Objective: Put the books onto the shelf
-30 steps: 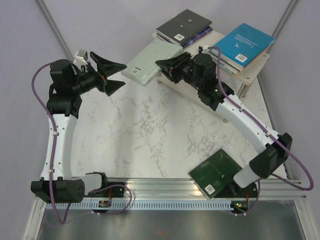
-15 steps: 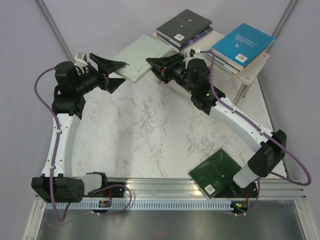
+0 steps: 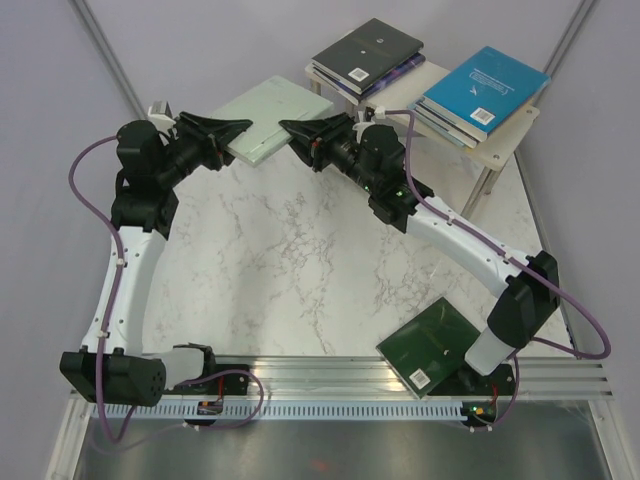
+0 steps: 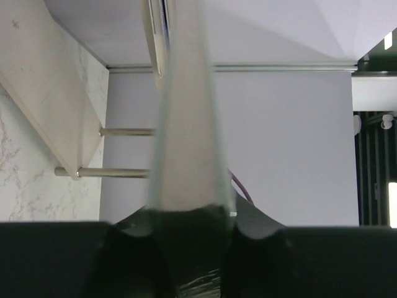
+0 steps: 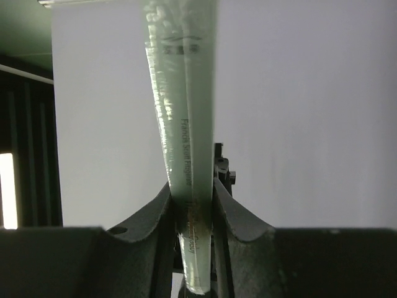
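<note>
The black-topped stack (image 3: 367, 52) is to the left gripper's right in the top view, so the left gripper should next move outward toward it and let go of the pale mint book on top of it.
A pale mint book (image 3: 272, 118) hangs in the air left of the shelf (image 3: 503, 138), pinched from both sides. My left gripper (image 3: 236, 135) is shut on its left edge, and my right gripper (image 3: 292, 136) is shut on its right edge. In the left wrist view the book (image 4: 186, 124) runs edge-on between the jaws of the gripper (image 4: 189, 217), with the shelf board (image 4: 43, 93) to the left. The right wrist view shows its spine (image 5: 186, 124) clamped in the gripper (image 5: 192, 211). On the shelf lie a black-topped stack (image 3: 367, 52) and a cyan-topped stack (image 3: 486, 88).
A dark green book (image 3: 432, 348) lies at the table's near edge beside the right arm's base. The marble tabletop (image 3: 290, 260) spreads between the arms. Grey walls and a slanted metal post (image 3: 105, 50) close in the back left.
The right gripper carried the mint book left and away from the shelf. The left gripper moved in to meet it and shut on the book's left edge.
</note>
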Tool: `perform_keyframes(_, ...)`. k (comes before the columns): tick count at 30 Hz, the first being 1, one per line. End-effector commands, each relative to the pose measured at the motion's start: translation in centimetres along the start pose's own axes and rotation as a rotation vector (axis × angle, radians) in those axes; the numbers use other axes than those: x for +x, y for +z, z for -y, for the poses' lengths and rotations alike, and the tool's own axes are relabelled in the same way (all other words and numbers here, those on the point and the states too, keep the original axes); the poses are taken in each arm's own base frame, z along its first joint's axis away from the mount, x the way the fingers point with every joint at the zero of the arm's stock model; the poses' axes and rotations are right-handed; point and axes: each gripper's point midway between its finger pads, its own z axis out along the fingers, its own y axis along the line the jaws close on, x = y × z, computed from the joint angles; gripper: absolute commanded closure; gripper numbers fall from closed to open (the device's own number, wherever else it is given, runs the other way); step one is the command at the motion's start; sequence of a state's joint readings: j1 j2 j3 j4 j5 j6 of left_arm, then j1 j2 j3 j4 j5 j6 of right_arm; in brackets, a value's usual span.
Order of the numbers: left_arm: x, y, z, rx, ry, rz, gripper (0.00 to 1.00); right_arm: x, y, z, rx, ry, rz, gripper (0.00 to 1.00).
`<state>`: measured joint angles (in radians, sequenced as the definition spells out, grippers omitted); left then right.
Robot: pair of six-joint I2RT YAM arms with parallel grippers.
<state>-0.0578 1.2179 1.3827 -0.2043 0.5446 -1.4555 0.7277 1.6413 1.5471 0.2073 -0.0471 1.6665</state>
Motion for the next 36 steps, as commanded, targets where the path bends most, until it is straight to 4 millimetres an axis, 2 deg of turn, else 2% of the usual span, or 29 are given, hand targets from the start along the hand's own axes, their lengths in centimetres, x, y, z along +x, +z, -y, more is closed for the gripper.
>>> perform_keyframes(1, -0.8, -0.1, 2.7, 0.068, 0.006, 0.052, 0.75, 0.9, -2.2, -8.2, -0.266, 0.025, -0.024, 1.00)
perform_keyframes(4, -0.8, 0.0, 2.6, 0.063, 0.008, 0.049, 0.98, 0.8, -2.4, -8.0, -0.256, 0.019, -0.014, 1.00)
perform_keyframes(10, -0.8, 0.2, 3.1, 0.068, 0.053, 0.039, 0.98, 0.7, -2.6, -8.6, -0.252, -0.044, -0.011, 0.99)
perform_keyframes(11, -0.9, 0.3, 3.2, 0.071, 0.070, 0.036, 0.98, 0.7, -3.0, -9.4, -0.265, -0.060, -0.016, 0.84)
perform_keyframes(12, -0.9, 0.2, 4.1, 0.089, 0.086, 0.033, 0.98, 0.5, -3.1, -9.4, -0.254, -0.073, -0.014, 0.74)
perform_keyframes(13, -1.0, 0.7, 4.2, 0.088, 0.092, 0.024, 0.98, -0.2, -3.2, -9.4, -0.247, -0.107, 0.002, 0.67)
perform_keyframes(14, -1.1, 0.9, 4.4, 0.091, 0.104, 0.019, 0.98, -0.5, -4.0, -10.4, -0.259, -0.127, 0.011, 0.49)
perform_keyframes(15, -1.1, 0.8, 5.8, 0.119, 0.124, 0.020, 0.98, -1.5, -4.2, -10.1, -0.231, -0.148, 0.035, 0.41)
perform_keyframes(16, -1.5, 1.6, 5.6, 0.112, 0.121, 0.012, 0.98, -1.8, -5.2, -11.0, -0.241, -0.179, 0.045, 0.35)
perform_keyframes(17, -1.6, 1.6, 6.9, 0.139, 0.138, 0.013, 0.98, -2.3, -5.5, -10.6, -0.215, -0.195, 0.058, 0.16)
perform_keyframes(18, -1.7, 1.7, 7.5, 0.154, 0.144, 0.012, 0.98, -3.1, -6.1, -10.8, -0.208, -0.213, 0.072, 0.08)
perform_keyframes(19, -2.1, 2.7, 7.2, 0.146, 0.135, 0.003, 0.98, -3.3, -7.3, -11.7, -0.220, -0.245, 0.080, 0.04)
perform_keyframes(21, -2.5, 3.1, 8.8, 0.190, 0.142, 0.002, 0.98, -4.2, -8.4, -11.2, -0.180, -0.275, 0.103, 0.04)
perform_keyframes(22, -2.8, 3.5, 9.3, 0.204, 0.143, 0.005, 0.98, -4.0, -10.1, -12.5, -0.200, -0.296, 0.111, 0.03)
perform_keyframes(23, -3.4, 4.4, 9.5, 0.212, 0.130, 0.004, 0.98, -4.1, -10.7, -12.0, -0.181, -0.334, 0.116, 0.03)
perform_keyframes(24, -3.6, 4.7, 10.2, 0.234, 0.134, 0.006, 0.98, -3.7, -12.2, -13.2, -0.201, -0.366, 0.116, 0.03)
perform_keyframes(25, -3.7, 5.2, 10.6, 0.247, 0.137, -0.001, 0.98, -3.5, -13.0, -13.4, -0.198, -0.394, 0.114, 0.03)
perform_keyframes(27, -4.4, 7.3, 11.4, 0.272, 0.151, -0.026, 0.98, -3.3, -14.4, -12.6, -0.150, -0.477, 0.115, 0.03)
perform_keyframes(28, -4.3, 8.4, 11.3, 0.274, 0.149, -0.043, 0.98, -3.0, -16.2, -13.6, -0.164, -0.505, 0.126, 0.02)
perform_keyframes(29, -4.1, 8.3, 13.5, 0.325, 0.178, -0.049, 0.98, -3.2, -16.9, -12.4, -0.117, -0.525, 0.130, 0.02)
perform_keyframes(30, -5.0, 10.7, 11.9, 0.301, 0.161, -0.051, 0.98, -3.2, -17.8, -12.1, -0.104, -0.562, 0.138, 0.02)
perform_keyframes(31, -4.7, 11.4, 12.2, 0.315, 0.163, -0.058, 0.98, -3.1, -19.6, -12.8, -0.117, -0.581, 0.157, 0.02)
perform_keyframes(32, -4.5, 11.1, 14.3, 0.366, 0.186, -0.053, 0.98, -3.5, -20.3, -11.5, -0.068, -0.591, 0.172, 0.02)
perform_keyframes(33, -5.3, 13.6, 12.5, 0.343, 0.160, -0.048, 0.98, -3.7, -21.0, -11.1, -0.048, -0.616, 0.184, 0.02)
perform_keyframes(34, -4.8, 14.3, 12.8, 0.361, 0.151, -0.058, 0.98, -3.6, -22.5, -11.5, -0.051, -0.629, 0.201, 0.02)
perform_keyframes(35, -4.6, 14.5, 14.0, 0.406, 0.143, -0.058, 0.98, -3.9, -23.2, -10.3, -0.004, -0.637, 0.210, 0.02)
perform_keyframes(36, -4.9, 16.1, 13.0, 0.407, 0.123, -0.051, 0.98, -4.1, -24.4, -10.6, -0.003, -0.654, 0.234, 0.02)
